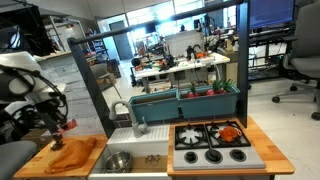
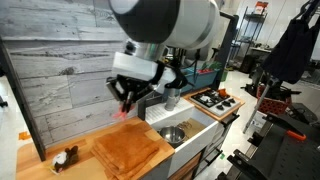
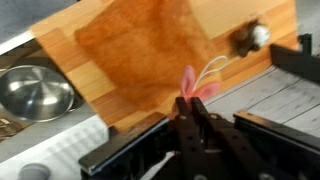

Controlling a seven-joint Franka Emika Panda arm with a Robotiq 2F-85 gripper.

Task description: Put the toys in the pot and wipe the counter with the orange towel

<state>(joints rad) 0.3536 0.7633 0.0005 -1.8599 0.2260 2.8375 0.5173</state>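
I should next bring the pink-red toy in my gripper to the silver pot (image 1: 121, 160) (image 3: 34, 93) in the white basin, and then I should lower it over the pot's opening.
My gripper (image 3: 188, 100) is shut on a small pink-red toy (image 3: 190, 80) that sticks out past the fingertips, with pale thin strands on it. It hangs above the wooden counter (image 3: 70, 55), over the orange towel (image 3: 145, 45), which lies folded in layers. In both exterior views the gripper (image 2: 125, 100) hovers over the towel (image 1: 75, 155). The shiny silver pot (image 3: 35, 92) sits in the white basin (image 1: 150, 158) beside the counter. Another red-orange toy (image 1: 232, 131) lies on the grey stove top.
A small white-and-brown object (image 2: 65, 158) stands on the counter beyond the towel, near the grey plank back wall (image 2: 60, 70). A faucet (image 1: 138, 125) rises behind the basin. The stove (image 2: 215, 100) lies past the basin.
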